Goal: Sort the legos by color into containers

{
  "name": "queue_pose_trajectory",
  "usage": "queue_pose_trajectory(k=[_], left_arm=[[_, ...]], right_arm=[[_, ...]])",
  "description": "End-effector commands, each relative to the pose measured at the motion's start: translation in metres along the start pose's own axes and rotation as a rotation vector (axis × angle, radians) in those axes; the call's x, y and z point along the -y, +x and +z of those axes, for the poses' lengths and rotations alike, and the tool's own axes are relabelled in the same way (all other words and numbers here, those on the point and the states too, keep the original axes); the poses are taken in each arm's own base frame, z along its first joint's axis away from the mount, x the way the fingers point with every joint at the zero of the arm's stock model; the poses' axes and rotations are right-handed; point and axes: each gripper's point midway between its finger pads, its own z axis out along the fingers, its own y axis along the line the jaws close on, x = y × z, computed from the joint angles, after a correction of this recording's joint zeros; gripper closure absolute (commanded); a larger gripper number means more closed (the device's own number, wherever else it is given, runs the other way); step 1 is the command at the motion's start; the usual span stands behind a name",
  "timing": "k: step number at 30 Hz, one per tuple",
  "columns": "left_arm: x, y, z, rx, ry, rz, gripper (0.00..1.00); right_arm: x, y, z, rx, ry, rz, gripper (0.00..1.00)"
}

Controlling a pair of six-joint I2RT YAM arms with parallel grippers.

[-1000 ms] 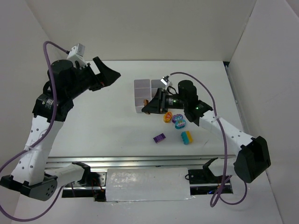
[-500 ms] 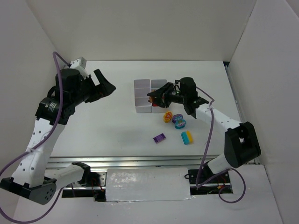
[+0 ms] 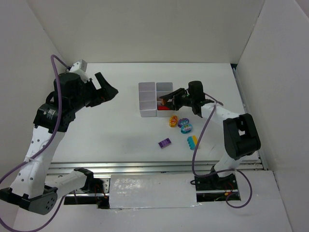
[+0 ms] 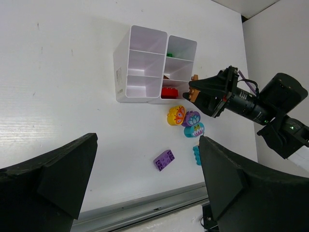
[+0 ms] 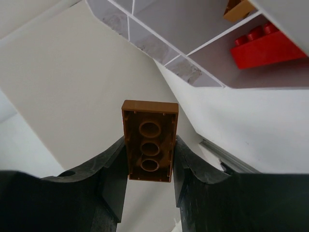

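Note:
I should lower my right gripper over the middle cell of the container, beyond the red brick, and let go of the brown brick (image 5: 150,140). That cell already holds a brown piece.
The white six-compartment container (image 3: 147,86) stands mid-table. It also shows in the left wrist view (image 4: 145,43). Its right column holds a red brick (image 3: 164,108) in the near cell, a brown piece (image 4: 165,76) in the middle cell and a green one (image 4: 169,54) in the far cell. My right gripper (image 3: 163,99) is shut on a brown brick (image 5: 150,140) and hovers over the right column's near end. The red brick (image 5: 263,46) lies just in front of it. Loose bricks lie near the container: orange (image 3: 173,121), purple round (image 3: 183,123), teal (image 3: 186,129), purple (image 3: 164,142), teal-yellow (image 3: 192,141). My left gripper (image 3: 109,86) is open and empty, raised over the table's left.
White walls close in the table on the left, back and right. A metal rail (image 3: 145,166) runs along the near edge. The right arm's purple cable (image 3: 203,130) hangs over the loose bricks.
My right gripper has carried the brown brick from the container's near edge to over its right column, and the arm has swung back. The left arm shifted slightly.

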Motion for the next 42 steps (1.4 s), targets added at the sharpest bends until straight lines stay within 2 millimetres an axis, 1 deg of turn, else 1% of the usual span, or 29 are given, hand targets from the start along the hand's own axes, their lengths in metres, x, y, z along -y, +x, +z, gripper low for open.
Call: queue_pose_trajectory(k=[1,4,8,11,12,16,20,25,26,29,33,36,42], left_arm=[[0.007,-0.012,-0.004,0.039,0.035,0.038,0.02],[0.01,-0.011,-0.005,0.037,0.052,0.039,0.02],[0.011,-0.009,-0.004,0.032,0.062,0.047,0.02],[0.011,-0.008,-0.004,0.03,0.066,0.044,0.02],[0.013,-0.008,-0.004,0.028,0.077,0.045,0.02],[0.016,-0.009,-0.004,0.028,0.094,0.05,0.03],[0.017,-0.008,-0.001,0.019,0.099,0.05,0.03],[0.021,-0.01,-0.002,0.022,0.111,0.053,0.03],[0.021,-0.01,-0.001,0.024,0.111,0.053,0.03],[0.019,-0.01,-0.001,0.025,0.106,0.053,0.03],[0.018,-0.01,-0.002,0.033,0.1,0.051,0.03],[0.017,-0.01,-0.001,0.034,0.098,0.051,0.03],[0.016,-0.009,0.0,0.031,0.092,0.05,0.03]], right_arm=[[-0.018,-0.009,0.002,0.018,-0.045,-0.037,0.98],[-0.017,-0.015,0.006,0.022,-0.053,-0.04,0.97],[-0.02,-0.019,0.009,0.019,-0.079,-0.052,0.96],[-0.014,-0.024,0.014,0.011,-0.084,-0.032,0.94],[-0.02,-0.024,0.014,0.006,-0.11,-0.049,0.94],[-0.023,-0.031,0.018,0.017,-0.123,-0.065,0.93],[-0.021,-0.033,0.022,0.012,-0.117,-0.053,0.91],[-0.021,-0.037,0.024,0.012,-0.121,-0.041,0.83],[-0.02,-0.037,0.024,0.009,-0.119,-0.036,0.79],[-0.02,-0.037,0.025,0.011,-0.115,-0.033,0.73],[-0.017,-0.038,0.025,0.014,-0.111,-0.03,0.7],[-0.014,-0.039,0.026,0.014,-0.103,-0.027,0.63],[-0.012,-0.041,0.027,0.015,-0.101,-0.02,0.62]])
